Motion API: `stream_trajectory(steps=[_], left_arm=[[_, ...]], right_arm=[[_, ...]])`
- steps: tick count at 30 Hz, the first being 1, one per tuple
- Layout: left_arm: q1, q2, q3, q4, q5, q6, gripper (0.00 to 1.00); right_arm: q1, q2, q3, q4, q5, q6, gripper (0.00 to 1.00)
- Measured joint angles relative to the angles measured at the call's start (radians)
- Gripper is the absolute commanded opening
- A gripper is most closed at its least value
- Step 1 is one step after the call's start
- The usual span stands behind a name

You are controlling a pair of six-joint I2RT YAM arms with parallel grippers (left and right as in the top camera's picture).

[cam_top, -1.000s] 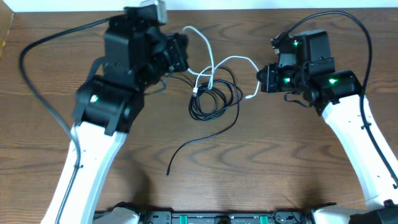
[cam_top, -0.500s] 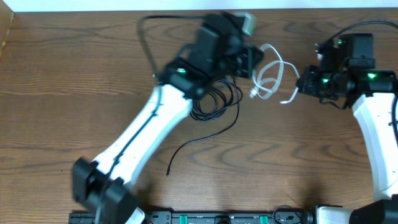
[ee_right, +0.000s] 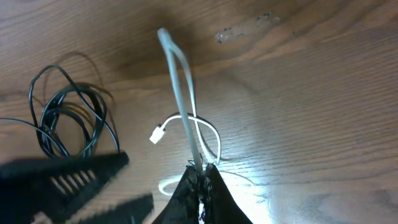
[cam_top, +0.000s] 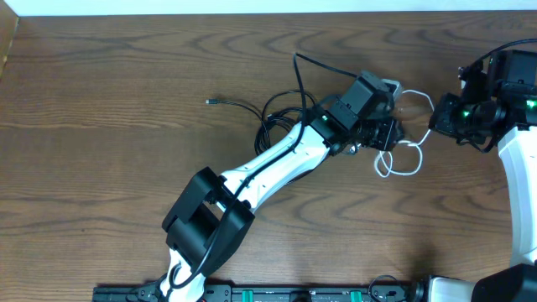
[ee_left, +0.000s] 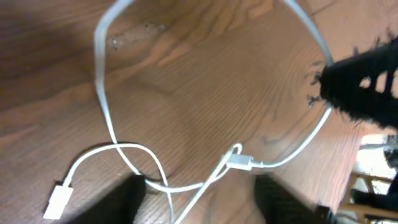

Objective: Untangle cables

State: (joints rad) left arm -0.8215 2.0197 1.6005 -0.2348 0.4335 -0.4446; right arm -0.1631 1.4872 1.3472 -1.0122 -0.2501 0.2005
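I will move my right gripper to the left in the overhead view next and let go of the piece of white cable, because the loose white loops lie on that side.
The white cable lies in loose loops at the right of the table, apart from the black cable, which is coiled near the middle. My left gripper reaches far across to the right and hovers open over the white loops. In the left wrist view the white cable and one plug lie on the wood between the spread fingertips of the left gripper. My right gripper is shut on a strand of the white cable, pinched at the right gripper.
The left arm stretches diagonally over the table middle, partly covering the black coil. A thick arm wire rises behind it. The black cable's end plug lies out to the left. The table's far edge runs along the top.
My left arm swung right across the table, carrying the white cable away from the black coil, then opened its jaws. The right gripper moved right, still shut on the white cable.
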Motion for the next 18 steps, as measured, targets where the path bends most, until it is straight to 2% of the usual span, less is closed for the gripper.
stream_trajectory(steps=[2, 8, 10, 12, 13, 14, 18], left_arm=[[0.009, -0.001, 0.000, -0.006, -0.007, 0.007, 0.94], [0.102, -0.023, 0.000, -0.119, -0.030, 0.035, 0.95], [0.165, -0.056, 0.000, -0.174, -0.041, 0.038, 0.95], [0.261, -0.122, 0.000, -0.249, -0.048, 0.049, 0.95], [0.297, -0.148, 0.001, -0.271, -0.052, 0.055, 0.95], [0.360, -0.204, 0.001, -0.327, -0.056, 0.071, 0.95], [0.467, -0.312, 0.005, -0.446, -0.097, 0.114, 0.95]], right_arm=[[0.000, 0.002, 0.000, 0.000, 0.001, 0.000, 0.01], [0.019, 0.050, 0.000, -0.002, 0.004, -0.005, 0.01], [0.035, 0.069, 0.000, -0.007, 0.005, -0.008, 0.05], [0.056, 0.077, 0.000, -0.019, 0.005, -0.011, 0.17], [0.065, 0.079, 0.000, -0.024, 0.004, -0.015, 0.28], [0.079, 0.083, 0.000, -0.036, 0.005, -0.017, 0.33], [0.105, 0.117, 0.000, -0.066, 0.009, -0.022, 0.45]])
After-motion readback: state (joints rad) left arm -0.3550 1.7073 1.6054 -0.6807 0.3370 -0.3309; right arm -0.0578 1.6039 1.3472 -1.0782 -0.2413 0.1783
